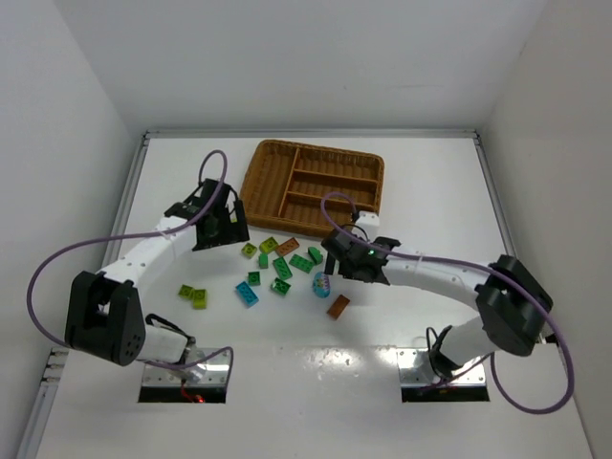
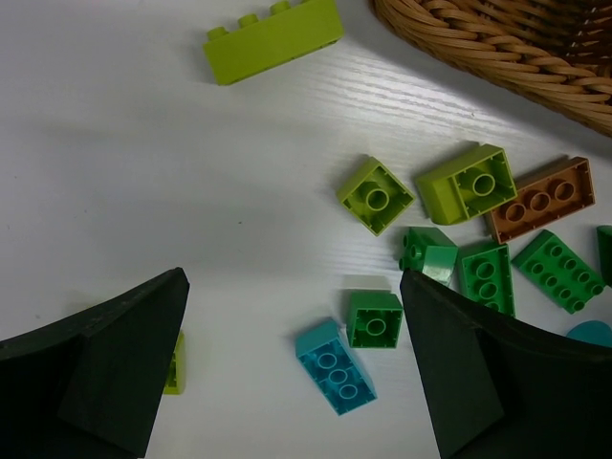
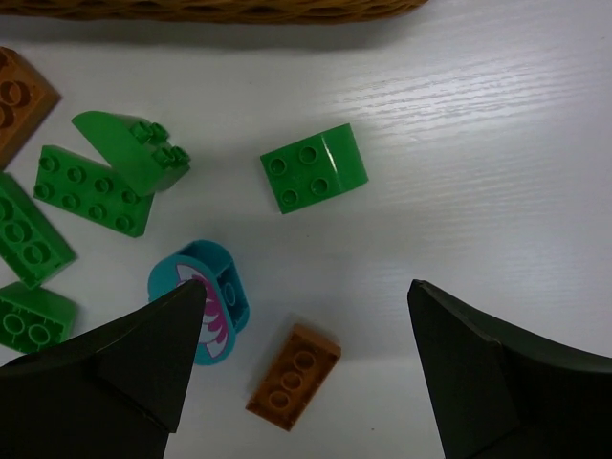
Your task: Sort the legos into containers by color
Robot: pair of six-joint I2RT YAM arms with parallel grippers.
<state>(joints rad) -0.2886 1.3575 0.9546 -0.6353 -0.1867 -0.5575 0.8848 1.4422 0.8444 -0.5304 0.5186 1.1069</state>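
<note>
My right gripper will next go down open around the lone green brick (image 3: 314, 168) and close on it, because the brick is below the gripper and away from the other bricks.
The wicker tray (image 1: 311, 186) stands at the back middle, and no brick shows in its compartments. Legos lie in a loose group in front of it: green (image 1: 301, 263), lime (image 1: 268, 245), an orange-brown one (image 1: 287, 246), a teal one (image 1: 247, 293). My left gripper (image 1: 222, 234) is open above the group's left side. A teal brick (image 2: 335, 365) and a green brick (image 2: 374, 318) lie below, between its fingers (image 2: 124, 373). My right gripper (image 1: 339, 253) is open and empty, with an orange-brown brick (image 3: 295, 375) below between its fingers (image 3: 488, 373).
The pale blue egg-shaped object (image 1: 322, 284) lies beside my right gripper's left finger, seen also in the right wrist view (image 3: 201, 298). Two lime bricks (image 1: 192, 295) lie apart at the left. A long lime brick (image 2: 273, 38) lies near the tray rim (image 2: 497, 38).
</note>
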